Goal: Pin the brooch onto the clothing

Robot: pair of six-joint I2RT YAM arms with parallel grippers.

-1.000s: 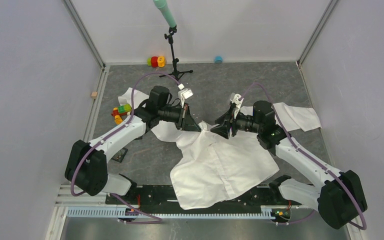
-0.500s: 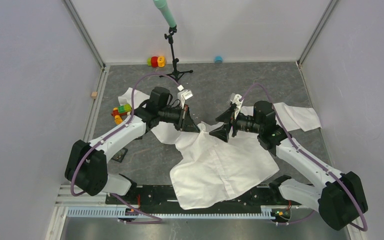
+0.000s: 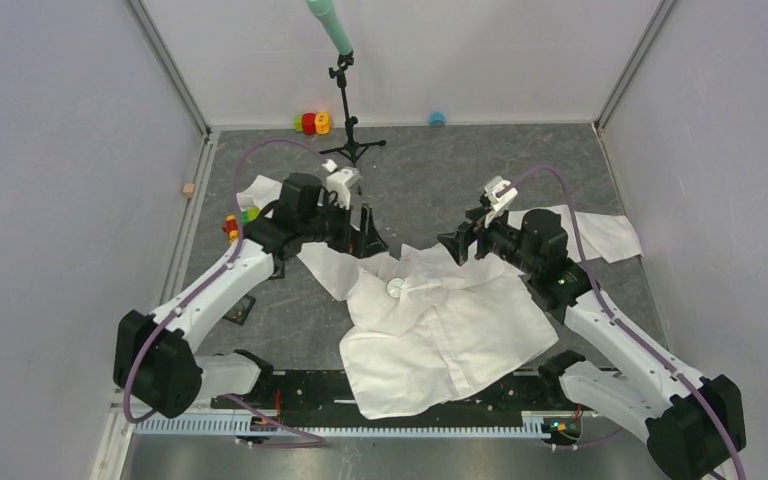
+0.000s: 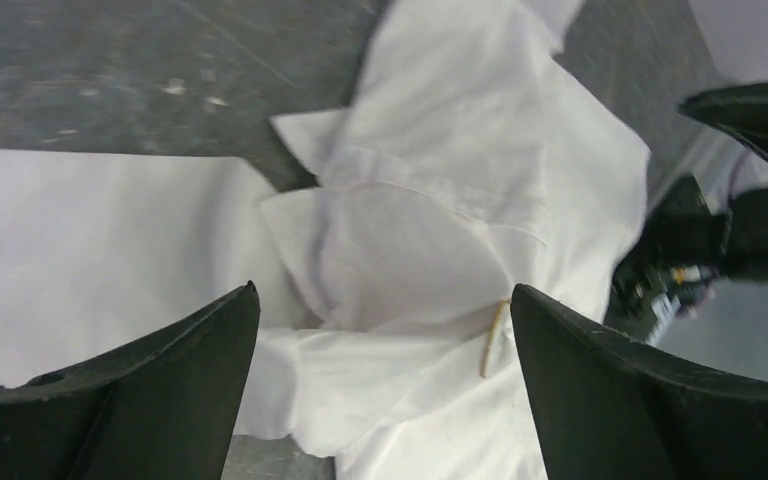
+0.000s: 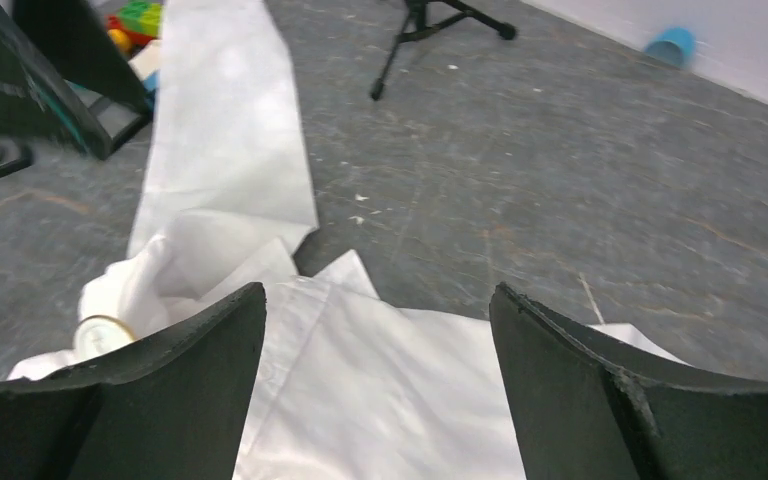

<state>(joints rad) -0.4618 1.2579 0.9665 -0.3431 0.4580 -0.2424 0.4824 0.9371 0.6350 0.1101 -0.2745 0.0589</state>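
The brooch is already on the shirt (image 3: 450, 325), so the left gripper needs to swing to the left in the top view and go down to the black frame (image 3: 240, 309) below it.
The clothing, a white shirt (image 3: 450, 325), lies crumpled on the grey table between both arms. The brooch (image 3: 396, 288), a small round piece with a gold rim, sits on the shirt's folds near the collar, free of both grippers. It appears edge-on as a thin gold line (image 4: 494, 338) in the left wrist view and as a disc (image 5: 100, 335) at the lower left of the right wrist view. My left gripper (image 3: 370, 228) (image 4: 382, 290) hovers open to the brooch's upper left. On the other side, my right gripper (image 3: 457, 244) (image 5: 378, 288) hangs open over the shirt. Both hold nothing.
A black microphone tripod (image 3: 351, 145) (image 5: 430, 20) stands at the back centre. Coloured toy blocks (image 3: 240, 220) lie by the left arm, and more blocks (image 3: 310, 122) sit at the back wall. A blue cup (image 3: 437, 119) (image 5: 672, 45) rests at the back; a wooden cube (image 3: 188, 188) on the left rail.
Both grippers have opened and drawn back from the shirt's collar, the left one leftward, the right one rightward. The brooch, hidden between them before, now shows lying on the shirt.
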